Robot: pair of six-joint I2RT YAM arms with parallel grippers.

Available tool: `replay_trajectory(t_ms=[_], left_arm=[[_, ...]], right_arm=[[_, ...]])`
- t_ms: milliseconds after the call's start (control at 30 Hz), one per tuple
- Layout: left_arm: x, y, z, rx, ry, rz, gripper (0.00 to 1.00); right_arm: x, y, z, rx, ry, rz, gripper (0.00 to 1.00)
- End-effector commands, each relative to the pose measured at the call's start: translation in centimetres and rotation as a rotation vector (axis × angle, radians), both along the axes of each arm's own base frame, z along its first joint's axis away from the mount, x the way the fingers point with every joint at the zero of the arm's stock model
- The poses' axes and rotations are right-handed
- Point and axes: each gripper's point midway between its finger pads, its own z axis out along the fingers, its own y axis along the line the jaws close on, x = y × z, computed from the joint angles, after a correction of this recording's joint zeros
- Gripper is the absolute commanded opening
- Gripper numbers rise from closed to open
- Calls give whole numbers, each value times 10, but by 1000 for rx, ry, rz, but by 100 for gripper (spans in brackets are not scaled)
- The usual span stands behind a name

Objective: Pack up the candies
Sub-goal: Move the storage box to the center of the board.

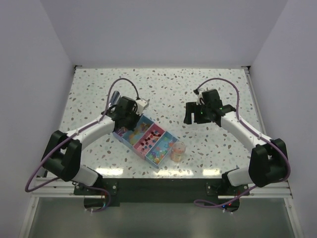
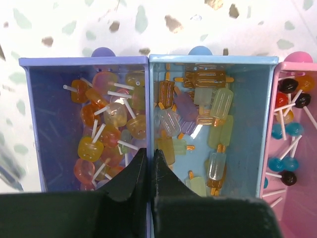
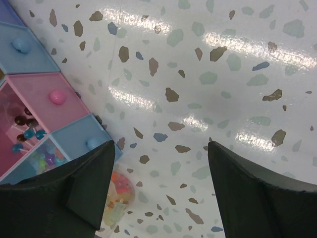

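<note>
Next, my left gripper slides the box row to the left in the top view and turns it straight to release on bare tabletop, because it lies diagonally.
The candies lie in a row of small boxes [image 1: 167, 139]. In the left wrist view a purple box [image 2: 47, 114] holds orange and yellow lollipops [image 2: 106, 126]. A light-blue box [image 2: 247, 124] holds ice-lolly sweets [image 2: 200, 111], and a pink box [image 2: 297, 198] holds dark and blue lollipops [image 2: 290, 129]. The end blue box holds small multicoloured sweets [image 1: 159, 150]. A clear cup of candies [image 1: 177, 150] stands beside that end and also shows in the right wrist view [image 3: 118, 194]. My left gripper [image 2: 148, 152] is shut on the wall between the purple and light-blue boxes. My right gripper [image 3: 160, 145] is open and empty above bare table.
The speckled table [image 1: 163, 89] is walled by white panels at the back and sides. The box row runs diagonally at front centre, with box corners and round knobs [image 3: 57, 96] left of my right gripper.
</note>
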Motion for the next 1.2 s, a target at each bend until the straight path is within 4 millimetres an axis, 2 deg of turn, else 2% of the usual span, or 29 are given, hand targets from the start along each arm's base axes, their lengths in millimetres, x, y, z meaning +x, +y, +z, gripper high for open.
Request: replay_trajectory(t_ms=[0,133,167,200,233,300,333,500,633,733,967,1067,1167], left_arm=[[-2,27,17,25,-40,152,0],[-7,60,10,-19,33,319,0],[-7,77,5,-32,50,387,0],[-7,83,4,-34,49,409,0],[-5,96,7,-22,27,451,0],[-4,107,9,-12,24,479,0],[-2,120,10,12,16,524,0],[3,150,12,38,15,600,0],[4,188,12,175,-3,662,0],[6,206,13,216,-10,681,0],[16,228,17,280,-69,719,1],[24,234,19,299,-96,737,11],[34,232,21,278,-114,738,27]], right_arm=[[5,1,12,26,-44,-9,79],[6,5,12,41,-41,-6,79],[7,5,13,44,-40,-9,78],[7,5,13,44,-39,-9,78],[7,5,13,44,-40,-9,78],[8,5,15,45,-44,-8,78],[7,5,15,43,-43,-7,78],[6,4,18,43,-50,-7,78],[4,4,19,41,-47,-2,78],[5,4,20,41,-48,-2,78],[14,6,28,39,-60,-7,78],[22,4,34,23,-68,-22,78],[33,-5,33,-36,-68,-73,77]])
